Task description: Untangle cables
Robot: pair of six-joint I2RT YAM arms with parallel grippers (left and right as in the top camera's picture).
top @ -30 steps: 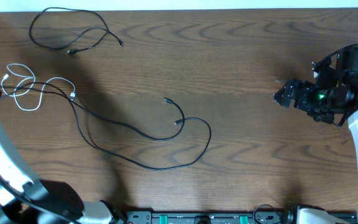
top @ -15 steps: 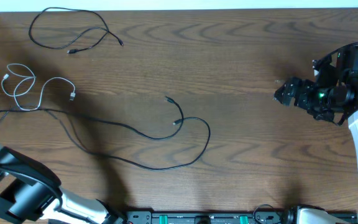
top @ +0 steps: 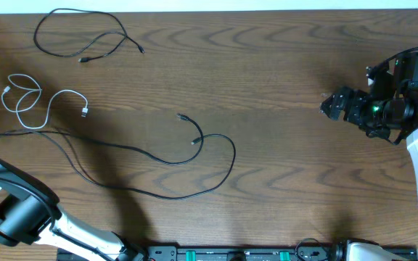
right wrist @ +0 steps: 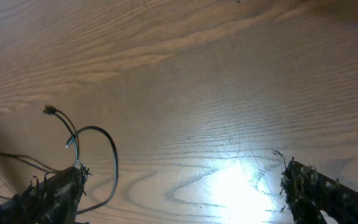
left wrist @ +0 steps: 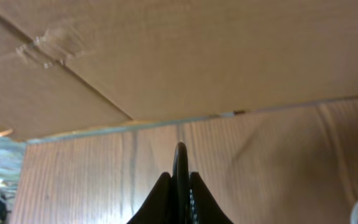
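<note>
The left gripper lowers slightly back beside the cardboard wall and opens next, since this side leaves little room to pull the long black cable farther.
A long black cable [top: 122,148] runs from the table's left edge to a loop at mid-table, with both plugs near there. It also shows in the right wrist view [right wrist: 98,162]. My left gripper [left wrist: 179,179] is shut on a strand of this black cable [left wrist: 180,158]; in the overhead view the gripper is off the left edge. A white cable [top: 51,109] lies coiled just above the long one. A shorter black cable [top: 125,36] lies apart at the back left. My right gripper [top: 332,105] is open and empty at the right, and also shows in its wrist view [right wrist: 185,193].
A cardboard wall [left wrist: 197,56] stands at the table's left edge, close in front of my left gripper. The left arm's body [top: 13,210] fills the front left corner. A black rail [top: 231,254] lines the front edge.
My left arm has pulled back toward the front left, dragging the long black cable left. Its loop slid left and its strands came off the white cable. The right arm has not moved.
</note>
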